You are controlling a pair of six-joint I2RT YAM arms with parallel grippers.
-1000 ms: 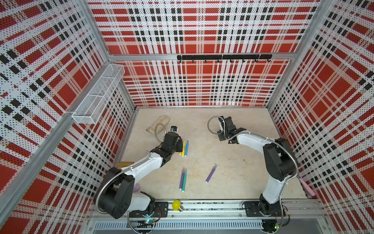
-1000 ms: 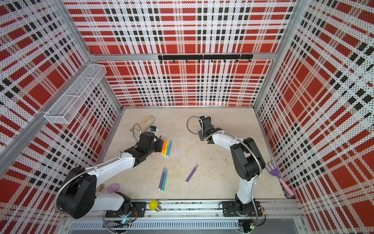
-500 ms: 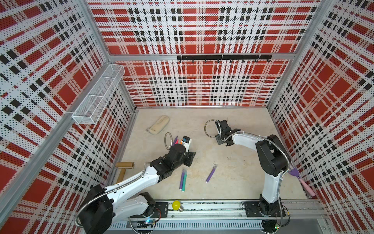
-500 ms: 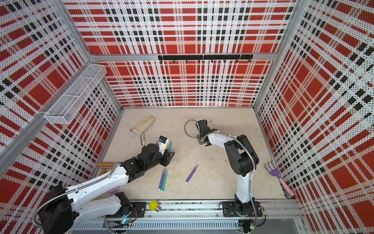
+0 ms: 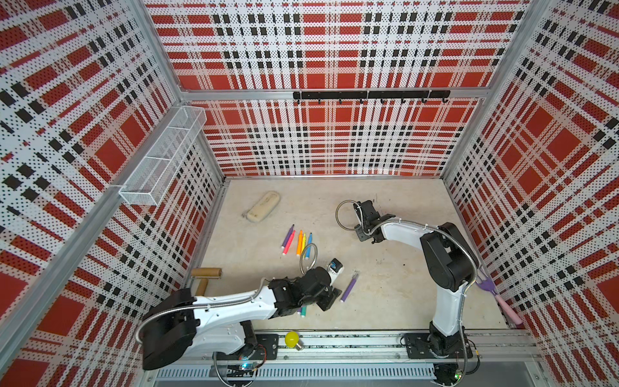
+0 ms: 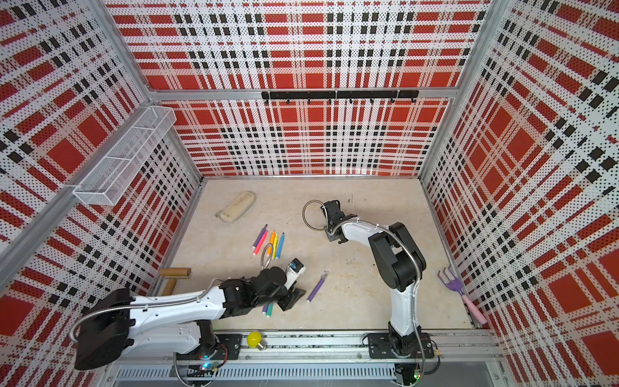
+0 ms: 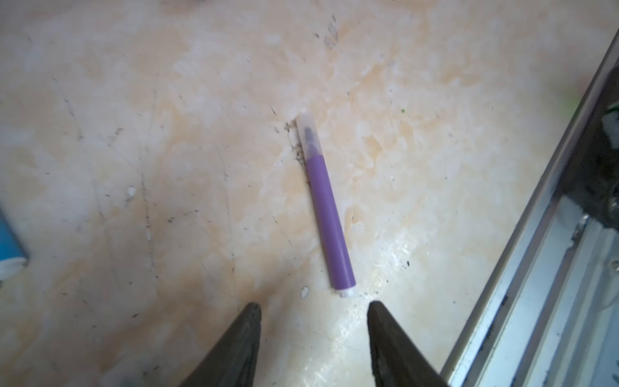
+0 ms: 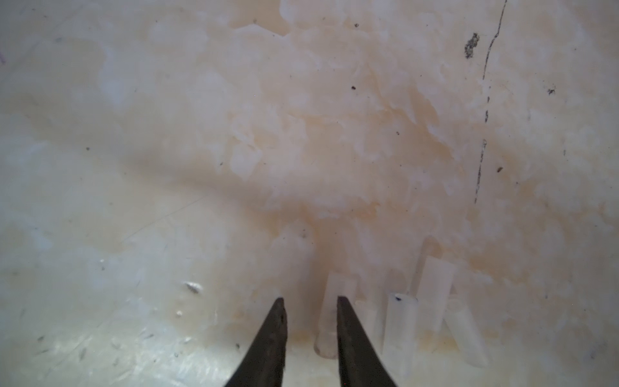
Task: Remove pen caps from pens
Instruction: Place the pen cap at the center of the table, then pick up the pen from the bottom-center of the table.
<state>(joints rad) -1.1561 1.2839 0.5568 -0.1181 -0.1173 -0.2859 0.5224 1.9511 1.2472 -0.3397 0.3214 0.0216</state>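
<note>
My left gripper moves past the white plug next, tips down and lowers onto the middle of the purple pen's body (image 5: 348,289) (image 7: 330,226), since the pale cap covers the pen's far end.
A capped purple pen (image 7: 326,204) lies alone on the floor, its pale cap (image 7: 310,135) pointing away from my left gripper (image 7: 314,305). That gripper is open just short of the pen's white plug, holding nothing. In a top view this pen (image 5: 349,288) lies right of the left gripper (image 5: 328,299). Two more pens (image 5: 303,311) poke out from under the left arm. Several uncapped pens (image 5: 298,241) lie in a row further back. My right gripper (image 8: 311,299) stands open, low over the floor, with nothing between its fingers. Several loose pen caps (image 8: 400,328) lie beside it, one (image 8: 338,288) just past a fingertip.
A beige pouch (image 5: 263,210) lies at the back left and a wooden roller (image 5: 206,273) by the left wall. A purple rake with a pink handle (image 5: 495,295) lies along the right wall. A yellow bulb (image 5: 292,339) sits on the front rail. A wire basket (image 5: 164,157) hangs on the left wall.
My left arm swung from the row of pens toward the front and now faces the lone purple pen, jaws wider. My right gripper's jaws parted beside the caps.
</note>
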